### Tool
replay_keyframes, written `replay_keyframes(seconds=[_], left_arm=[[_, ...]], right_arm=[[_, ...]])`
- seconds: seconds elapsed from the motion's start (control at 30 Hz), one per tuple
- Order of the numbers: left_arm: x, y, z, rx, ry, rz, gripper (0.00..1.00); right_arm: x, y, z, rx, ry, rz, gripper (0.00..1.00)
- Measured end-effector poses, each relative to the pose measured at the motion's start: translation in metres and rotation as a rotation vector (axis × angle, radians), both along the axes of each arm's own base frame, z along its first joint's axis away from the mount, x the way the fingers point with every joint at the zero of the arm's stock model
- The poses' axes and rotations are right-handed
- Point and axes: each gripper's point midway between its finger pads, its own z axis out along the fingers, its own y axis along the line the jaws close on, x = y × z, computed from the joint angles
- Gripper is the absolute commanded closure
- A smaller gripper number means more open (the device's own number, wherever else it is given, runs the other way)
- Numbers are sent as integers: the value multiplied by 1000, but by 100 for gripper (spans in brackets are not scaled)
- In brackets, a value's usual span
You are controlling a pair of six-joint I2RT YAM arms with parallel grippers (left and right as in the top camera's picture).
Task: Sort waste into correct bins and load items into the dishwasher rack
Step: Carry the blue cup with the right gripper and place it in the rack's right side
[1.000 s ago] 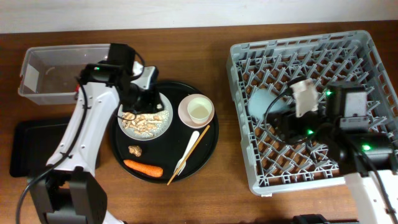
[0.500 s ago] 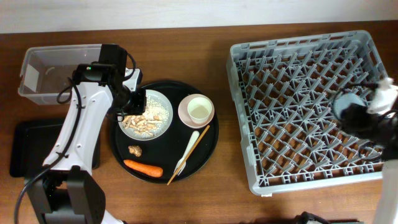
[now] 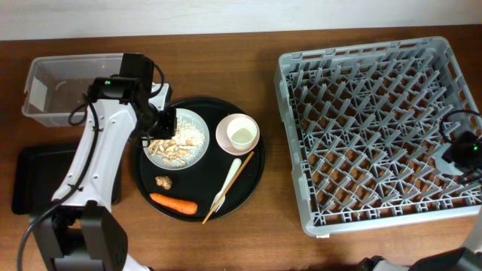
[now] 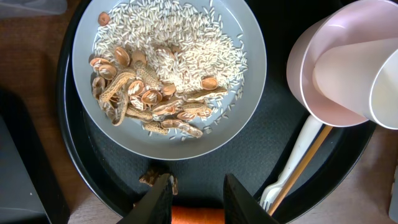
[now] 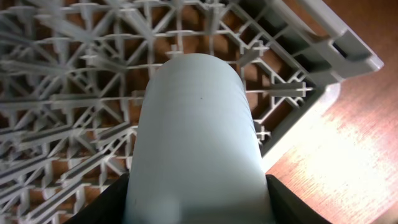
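My right gripper will next lower the light blue cup into the rack's near corner (image 3: 440,178), away from the round tray, and release it, since the rack's wires there are empty.
My left gripper (image 4: 196,202) is open and empty, hovering over the round tray just below the white plate (image 4: 171,74), which holds rice scraps and nut shells. The brown lump (image 4: 152,177) sits by its left finger and the carrot (image 4: 196,216) shows under the gap. In the overhead view the left gripper (image 3: 160,122) is over the plate's (image 3: 188,139) left edge. My right gripper (image 5: 199,211) is shut on the light blue cup (image 5: 196,130), above the right corner of the grey dishwasher rack (image 5: 68,56). Overhead, the right gripper (image 3: 461,150) is at the rack's (image 3: 361,128) right edge.
The pink bowl (image 3: 226,135) with the cream cup (image 3: 241,134) in it and the cream fork (image 3: 226,184) lie on the round black tray (image 3: 203,177). The carrot (image 3: 173,203) lies at the tray's front. The clear tub (image 3: 68,90) stands far left, the shallow black tray (image 3: 34,177) below it.
My right arm swung from the rack's middle to its right edge, carrying the blue cup. My left gripper shifted slightly left over the plate, then stayed.
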Motion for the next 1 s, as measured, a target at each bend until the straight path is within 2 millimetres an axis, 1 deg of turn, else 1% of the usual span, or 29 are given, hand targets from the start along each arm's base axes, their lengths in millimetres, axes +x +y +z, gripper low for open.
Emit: replay_keyframes(seconds=[0.07, 0.27, 0.3, 0.33, 0.37, 0.4, 0.5, 0.53, 0.6, 0.67, 0.7, 0.77, 0.87, 0.9, 0.93, 1.0], left_arm=[[0, 0, 0, 0, 0, 0, 73], [-4, 0, -1, 2, 18, 0, 73], [-5, 0, -1, 1, 20, 0, 73], [-5, 0, -1, 1, 21, 0, 73], [-5, 0, -1, 2, 21, 0, 73], [-5, 0, -1, 1, 21, 0, 72], [-5, 0, -1, 1, 20, 0, 71], [-5, 0, -1, 1, 20, 0, 69], [-5, 0, -1, 1, 20, 1, 67], [-5, 0, -1, 1, 19, 1, 66], [-4, 0, -1, -1, 17, 0, 63], [0, -4, 1, -24, -1, 1, 54], [11, -13, 4, -76, -44, -5, 50], [14, -16, 6, -91, -55, -7, 49], [17, -21, 8, -116, -71, -15, 47], [21, -29, 10, -149, -90, -30, 47]], right_arm=[[-2, -6, -8, 7, 28, -26, 59], [4, -17, -41, 43, 101, -40, 59], [5, -18, -46, 49, 112, -41, 51], [6, -20, -51, 55, 121, -42, 35], [7, -20, -53, 57, 126, -42, 24], [8, -21, -55, 61, 125, -47, 1], [11, -20, -55, 67, 112, -38, 1], [12, -18, -55, 78, 103, -35, 1], [16, -14, -54, 100, 84, -28, 1], [22, -9, -47, 131, 53, -13, 1], [25, -6, -42, 148, 37, -6, 1], [34, 1, -24, 184, -18, 23, 1], [44, 19, 8, 217, -110, 90, 1], [46, 28, 19, 217, -140, 119, 1], [48, 41, 31, 212, -168, 166, 1], [52, 68, 48, 198, -204, 266, 1]])
